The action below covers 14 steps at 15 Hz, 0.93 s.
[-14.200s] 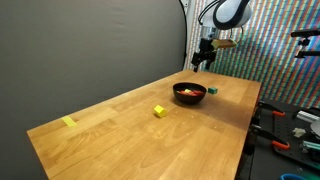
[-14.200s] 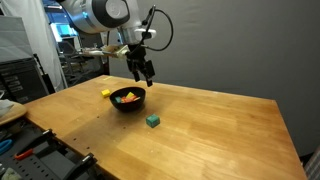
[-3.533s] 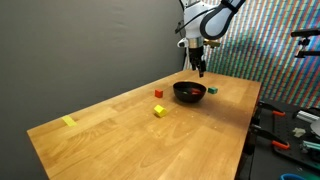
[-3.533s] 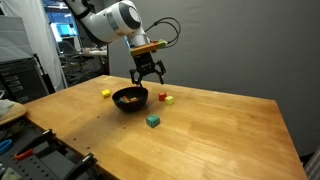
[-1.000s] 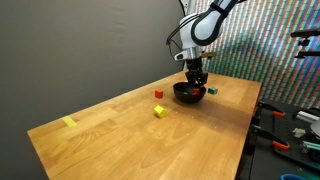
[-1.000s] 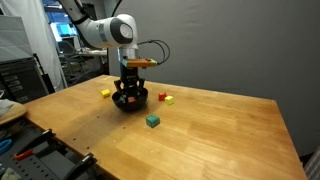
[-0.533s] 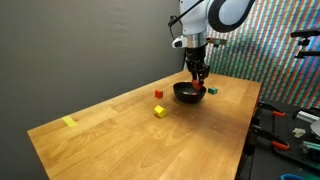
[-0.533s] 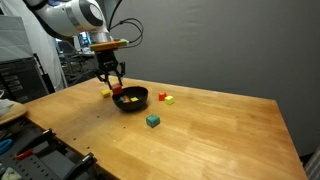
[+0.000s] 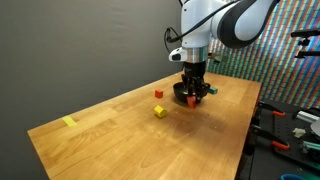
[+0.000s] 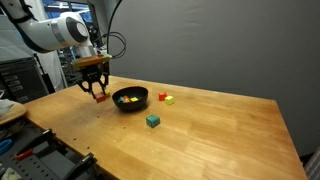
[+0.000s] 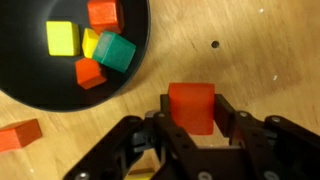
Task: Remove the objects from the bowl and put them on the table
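Note:
My gripper moves down a little beside the black bowl (image 10: 130,99) next. It then releases the orange-red block on the tabletop, since bare wood lies directly below my gripper.
My gripper (image 11: 192,108) is shut on an orange-red block (image 11: 191,98), held just over the wooden table (image 11: 270,50) beside the black bowl (image 11: 130,70). In the wrist view the bowl still holds two yellow blocks (image 11: 62,38), a green block (image 11: 116,52) and two orange-red blocks (image 11: 89,72). In both exterior views the gripper (image 10: 98,95) (image 9: 192,99) hangs low next to the bowl (image 10: 130,99); whether the held block touches the wood I cannot tell. The arm partly hides the bowl (image 9: 182,92) in an exterior view.
Loose blocks lie on the table: a green block (image 10: 152,120), a yellow block (image 9: 159,111), a red block (image 9: 158,94) and another yellow block (image 11: 20,135) close to the gripper. A yellow tape mark (image 9: 68,122) sits near the table's edge. Tool clutter lines the table's side.
The gripper rose out of the bowl with the orange-red block, moved sideways off the bowl and came down low over the table beside it.

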{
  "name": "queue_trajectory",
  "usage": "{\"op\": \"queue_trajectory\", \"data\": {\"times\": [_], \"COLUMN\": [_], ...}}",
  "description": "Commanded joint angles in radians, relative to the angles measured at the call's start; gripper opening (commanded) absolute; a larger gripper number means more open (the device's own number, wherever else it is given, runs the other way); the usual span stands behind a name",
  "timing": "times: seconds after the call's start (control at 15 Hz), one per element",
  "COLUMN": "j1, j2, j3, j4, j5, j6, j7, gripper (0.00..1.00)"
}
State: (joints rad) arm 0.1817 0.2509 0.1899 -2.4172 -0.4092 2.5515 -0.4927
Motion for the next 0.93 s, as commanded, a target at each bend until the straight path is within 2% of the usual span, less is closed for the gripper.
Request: {"op": "queue_trajectory", "data": {"times": [0.0,0.2,0.27,0.33,0.6,0.87], "j1": [-0.035,-0.066,-0.067,-0.050,-0.028,-0.037], "j2": [0.143,0.207,0.194,0.170,0.090,-0.037], "j3": [0.025,0.054,0.054,0.035,0.013,-0.015], "j4": [0.048,0.088,0.083,0.074,0.019,-0.007], "j5": [0.023,0.061,0.066,0.049,0.009,-0.033], "j6": [0.116,0.105,0.093,0.078,0.085,0.115], "j7": [-0.117,-0.218,-0.231,-0.203,-0.153,-0.083], "gripper": [0.21,0.21,0.71,0.72,0.99,1.00]}}
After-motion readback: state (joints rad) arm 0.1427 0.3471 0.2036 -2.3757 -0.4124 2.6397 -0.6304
